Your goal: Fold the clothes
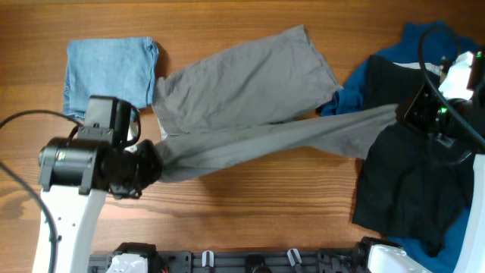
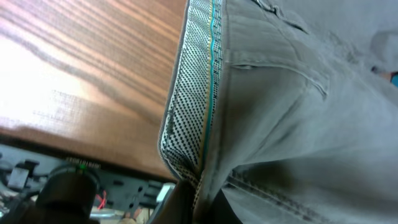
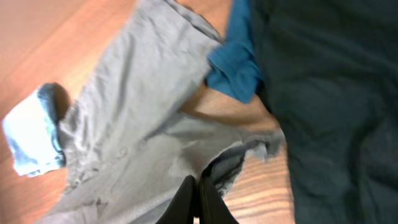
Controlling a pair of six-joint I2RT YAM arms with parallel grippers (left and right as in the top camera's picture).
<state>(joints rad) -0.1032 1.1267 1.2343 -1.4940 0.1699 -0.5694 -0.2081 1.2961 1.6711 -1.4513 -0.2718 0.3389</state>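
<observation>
The raised waistband goes outward and down in my left gripper onto the shorts' flat far layer next. Then the gripper releases it, since that layer lies outward of and below the gripper.
The grey shorts lie spread across the table's middle, with one edge pulled taut between both arms. My left gripper is shut on the grey shorts' waistband at the left; its dotted lining shows in the left wrist view. My right gripper is shut on the shorts' other end at the right, over the black garment. A folded light-blue denim piece lies at the far left. A black garment lies on a royal-blue one at the right.
Bare wooden table lies in front of the shorts. A black rail with fittings runs along the table's near edge. A cable loops at the left arm.
</observation>
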